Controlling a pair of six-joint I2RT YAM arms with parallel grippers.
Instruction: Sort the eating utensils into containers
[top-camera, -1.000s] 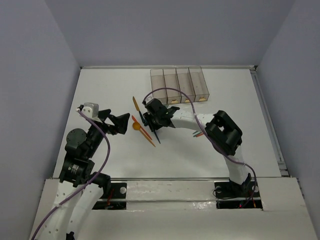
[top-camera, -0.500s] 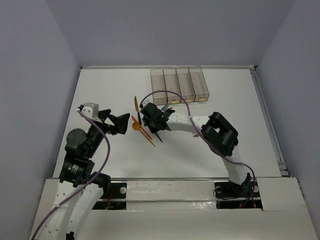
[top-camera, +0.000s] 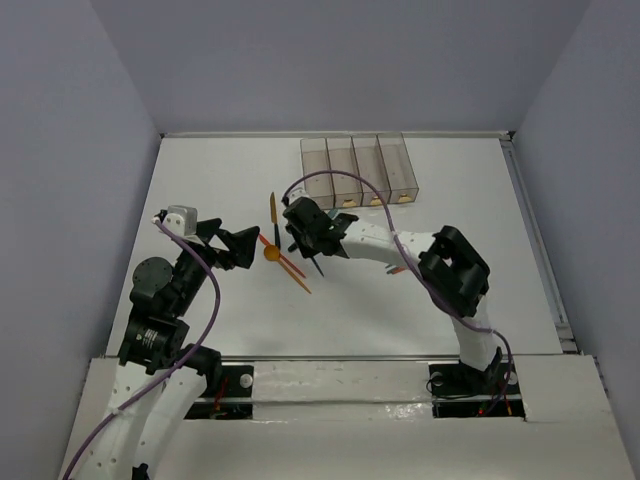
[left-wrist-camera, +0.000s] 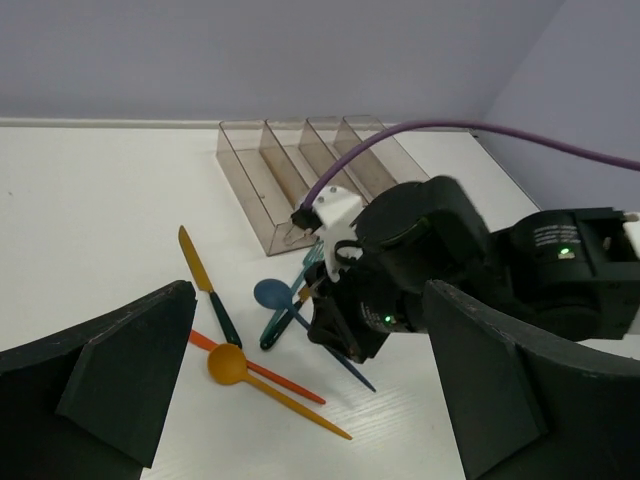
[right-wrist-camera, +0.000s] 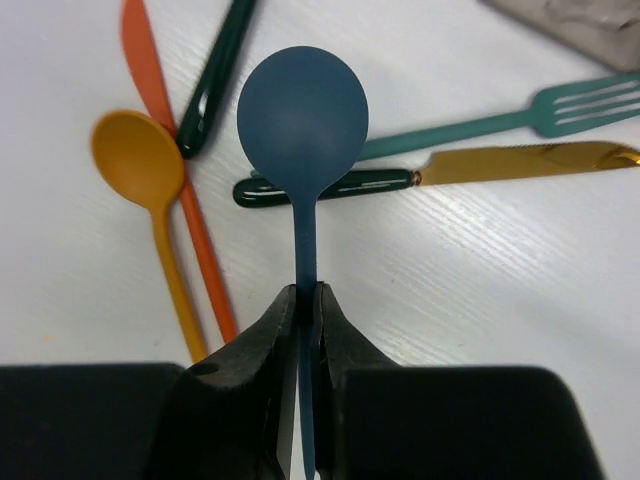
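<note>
I will raise my right gripper outward, turn it and lower into the inner bin farther right (top-camera: 371, 170) in the top view, as the blue spoon slants against the bins' length.
My right gripper (right-wrist-camera: 308, 296) is shut on the thin handle of a blue spoon (right-wrist-camera: 302, 110), low over the table (top-camera: 200, 180). The spoon's bowl reaches out over a dark-handled knife with a gold blade (right-wrist-camera: 420, 178). Beside them lie a teal fork (right-wrist-camera: 500, 115), a yellow-orange spoon (right-wrist-camera: 140, 155), a red-orange utensil (right-wrist-camera: 150, 60) and a second dark-handled knife (left-wrist-camera: 200, 275). The containers (top-camera: 360, 170), a row of clear smoky bins, stand at the back. My left gripper (top-camera: 238, 240) hangs open just left of the pile, holding nothing.
Two more utensils, orange and teal (top-camera: 398, 268), peek out from under the right arm's forearm. Grey walls (top-camera: 130, 200) close in the table on the left, right and back.
The right gripper's jaws have closed onto the blue spoon's handle, with the hand shifting only slightly over the pile. The left arm has not moved.
</note>
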